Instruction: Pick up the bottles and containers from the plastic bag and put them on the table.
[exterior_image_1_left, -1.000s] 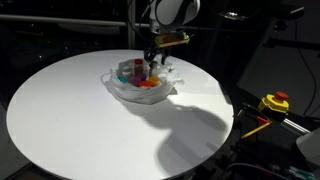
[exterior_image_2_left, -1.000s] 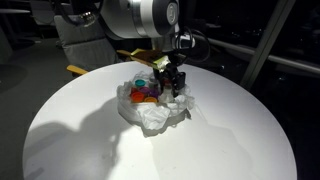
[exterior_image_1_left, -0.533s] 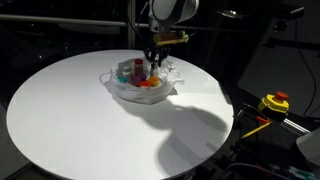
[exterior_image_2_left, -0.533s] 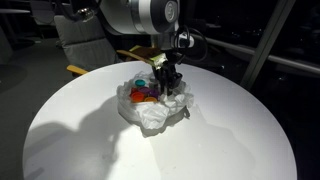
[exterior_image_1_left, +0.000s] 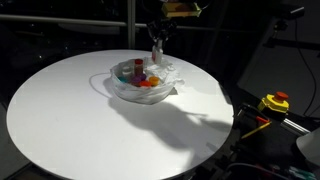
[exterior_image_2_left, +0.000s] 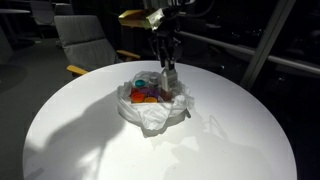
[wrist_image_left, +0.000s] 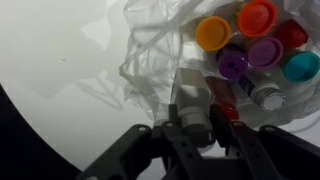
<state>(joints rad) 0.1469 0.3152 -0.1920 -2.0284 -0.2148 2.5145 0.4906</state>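
My gripper carries the bottle past the bag's rim next, toward the left in the wrist view, then down there. Bare white tabletop lies beside the bag.
A clear plastic bag (exterior_image_1_left: 128, 92) (exterior_image_2_left: 152, 116) lies on the round white table (exterior_image_1_left: 80, 120) (exterior_image_2_left: 220, 140), past its middle. It holds several containers with coloured caps, among them orange (wrist_image_left: 212, 32), purple (wrist_image_left: 232, 65) and teal (wrist_image_left: 301, 66). My gripper (exterior_image_1_left: 157, 42) (exterior_image_2_left: 166, 55) (wrist_image_left: 196, 125) hangs above the bag, shut on a pale, whitish bottle (exterior_image_1_left: 157, 51) (exterior_image_2_left: 169, 73) (wrist_image_left: 189, 98). The bottle points down and is clear of the other containers. In the wrist view something red (wrist_image_left: 226, 108) shows beside the bottle, at the jaws.
A yellow and red device (exterior_image_1_left: 275, 102) sits off the table's edge in an exterior view. A grey chair (exterior_image_2_left: 85, 38) stands behind the table. Bare white tabletop surrounds the bag on all sides; the surroundings are dark.
The gripper was down in the bag and closed on the pale bottle. It has since risen straight up, lifting the bottle out above the bag.
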